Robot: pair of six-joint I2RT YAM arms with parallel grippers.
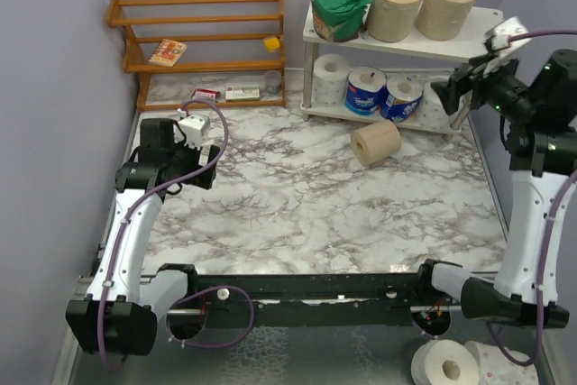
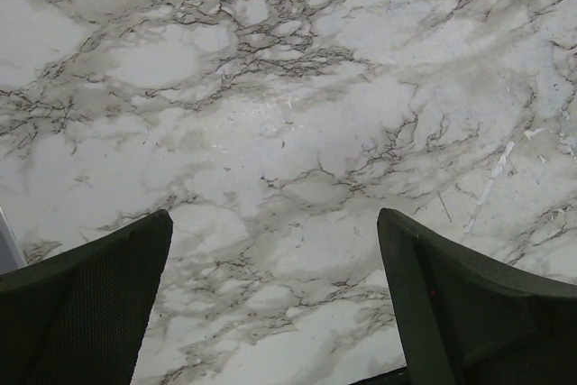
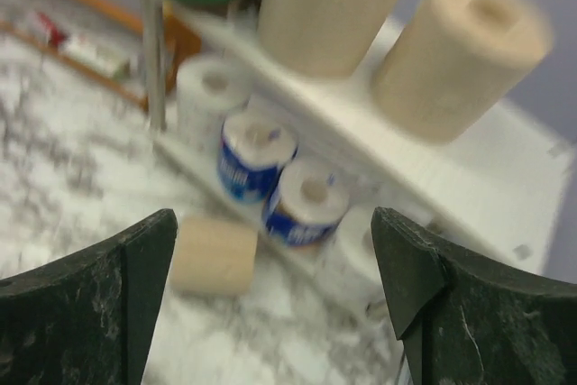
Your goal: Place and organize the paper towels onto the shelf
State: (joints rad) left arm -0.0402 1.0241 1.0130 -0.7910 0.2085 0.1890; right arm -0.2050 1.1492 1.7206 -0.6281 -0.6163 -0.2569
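The unshelved tan roll lies below my right gripper and to its left in the top view. My gripper should next go down, tilting down, onto the tan roll's hollow end.
The white shelf stands at the back right. Its top board holds a green pack and two tan rolls. The lower tier holds two white rolls and two blue-wrapped rolls. A third tan roll lies on its side on the marble in front of the shelf; it also shows in the right wrist view. My right gripper is open and empty, raised by the shelf's right end. My left gripper is open and empty above bare marble.
An orange-brown slatted rack with small items stands at the back left. A white roll and a pink-dotted roll lie off the table at the near right. Purple walls close in both sides.
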